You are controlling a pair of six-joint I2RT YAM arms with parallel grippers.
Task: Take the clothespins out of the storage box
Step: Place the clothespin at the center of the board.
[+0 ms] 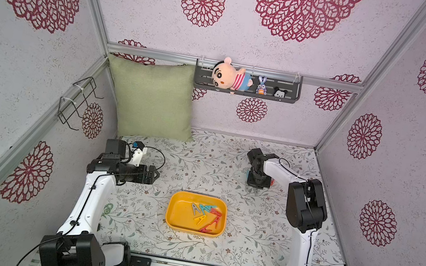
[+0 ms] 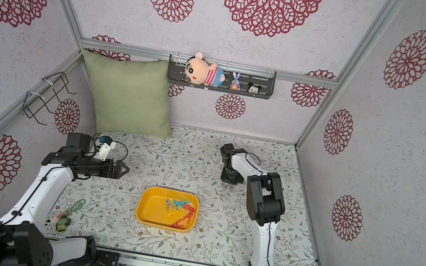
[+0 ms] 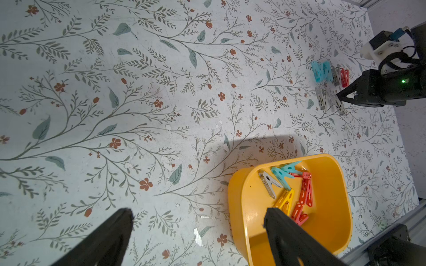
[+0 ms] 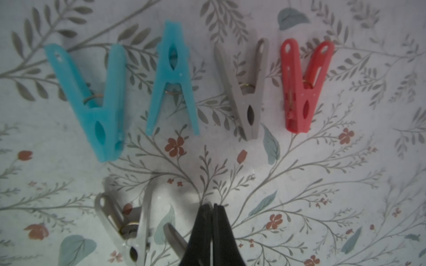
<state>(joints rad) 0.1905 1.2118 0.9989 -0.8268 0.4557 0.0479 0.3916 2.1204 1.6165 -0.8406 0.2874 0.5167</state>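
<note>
My right gripper should ease slightly outward and open to release the grey clothespin there, since bare tabletop [image 4: 188, 191] beside the pale grey clothespin lies just outward of that gripper.
The yellow storage box [image 1: 180, 211] [image 2: 152, 206] [image 3: 329, 218] sits at the front middle of the floral table. Several clothespins [image 1: 207, 214] [image 2: 181, 210] [image 3: 290, 188] in teal, grey, yellow and red lie at its right end. My left gripper [image 1: 154, 175] [image 2: 123, 170] [image 3: 197, 210] hangs open and empty, left of and behind the box. My right gripper [image 1: 256, 184] [image 3: 338, 95] [image 4: 212, 205] points down at the back right, shut on a grey clothespin [image 4: 175, 237] [image 3: 339, 106]. Beside it lie two teal [image 4: 92, 103], one grey [image 4: 246, 92], one red [image 4: 302, 87] and one pale grey clothespin [image 4: 129, 230].
A green cushion [image 1: 153, 100] leans in the back left corner. A dark shelf [image 1: 285, 93] with plush toys hangs on the back wall, and a wire rack [image 1: 79, 102] on the left wall. A keychain toy [image 2: 64, 220] lies front left, by the left arm.
</note>
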